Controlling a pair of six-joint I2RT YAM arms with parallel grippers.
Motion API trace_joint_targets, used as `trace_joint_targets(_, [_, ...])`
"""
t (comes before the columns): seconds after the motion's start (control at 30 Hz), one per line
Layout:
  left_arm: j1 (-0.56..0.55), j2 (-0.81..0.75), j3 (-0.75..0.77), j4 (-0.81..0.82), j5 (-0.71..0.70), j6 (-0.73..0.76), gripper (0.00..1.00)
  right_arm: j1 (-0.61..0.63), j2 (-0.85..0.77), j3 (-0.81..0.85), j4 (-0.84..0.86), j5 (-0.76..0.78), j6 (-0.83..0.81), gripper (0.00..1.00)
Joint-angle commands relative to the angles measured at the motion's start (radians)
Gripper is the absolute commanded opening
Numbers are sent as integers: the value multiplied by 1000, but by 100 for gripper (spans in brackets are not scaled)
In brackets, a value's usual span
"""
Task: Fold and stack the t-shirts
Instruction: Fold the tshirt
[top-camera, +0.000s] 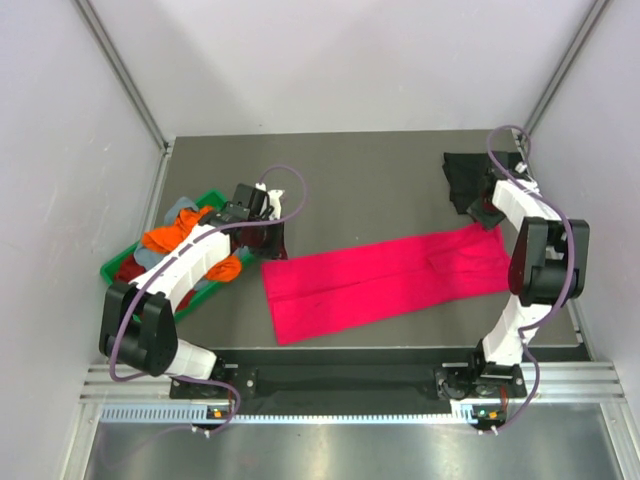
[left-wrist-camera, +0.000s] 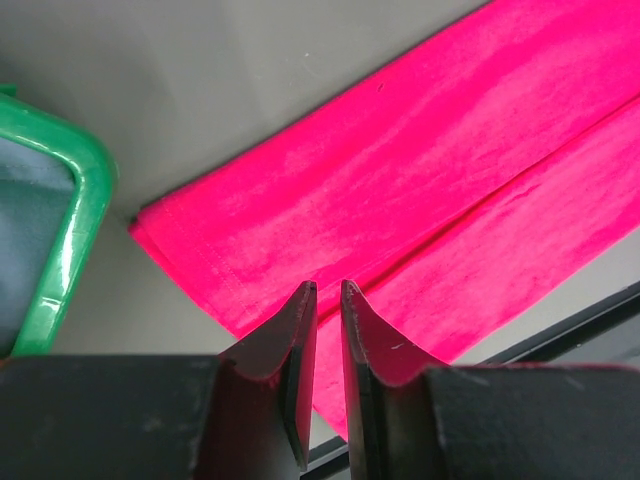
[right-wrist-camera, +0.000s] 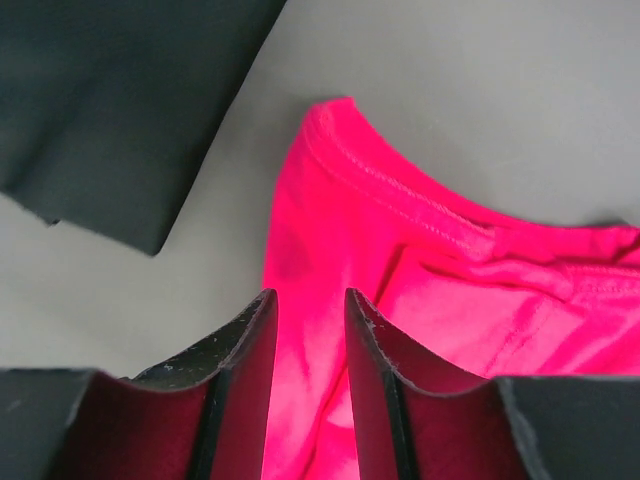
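The robot's right gripper should next go down onto the far edge of the pink-red shirt near the shirt's collar, next to the black t-shirt (top-camera: 463, 178).
A bright pink-red t-shirt (top-camera: 385, 280) lies folded into a long strip slanting across the table. My left gripper (top-camera: 272, 238) hovers over its left end; in the left wrist view its jaws (left-wrist-camera: 325, 287) stand a narrow slit apart above the shirt (left-wrist-camera: 420, 180), nothing between them. My right gripper (top-camera: 490, 212) is over the shirt's right end by the collar (right-wrist-camera: 400, 200); the gripper (right-wrist-camera: 308, 295) is open, with cloth showing below the gap. A black t-shirt (top-camera: 463, 178) lies at the back right, also seen as the black t-shirt (right-wrist-camera: 110, 100) beside the collar.
A green tray (top-camera: 110, 268) stands at the left edge, under my left arm, holding an orange tee (top-camera: 170, 235), a grey-blue one (top-camera: 180, 207) and a dark red one (top-camera: 130, 270). Its rim (left-wrist-camera: 85, 200) lies close to the pink shirt's left end.
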Motion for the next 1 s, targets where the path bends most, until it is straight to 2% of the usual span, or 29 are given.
trace_joint_targets(0.0, [-4,-14,-4,34,-16,22,21,-17,35,61,24,29,-15,34])
trace_joint_targets(0.47, [-7,17,6,27,-38,25,20,-30,133,139,37,44,-2,37])
trace_joint_targets(0.87, [-45,60,43,-94,-189,30,24,-31,176,136,20,64,-9,38])
trace_joint_targets(0.97, [-67,47,40,-119,-240,5,24,-31,188,136,34,52,-27,31])
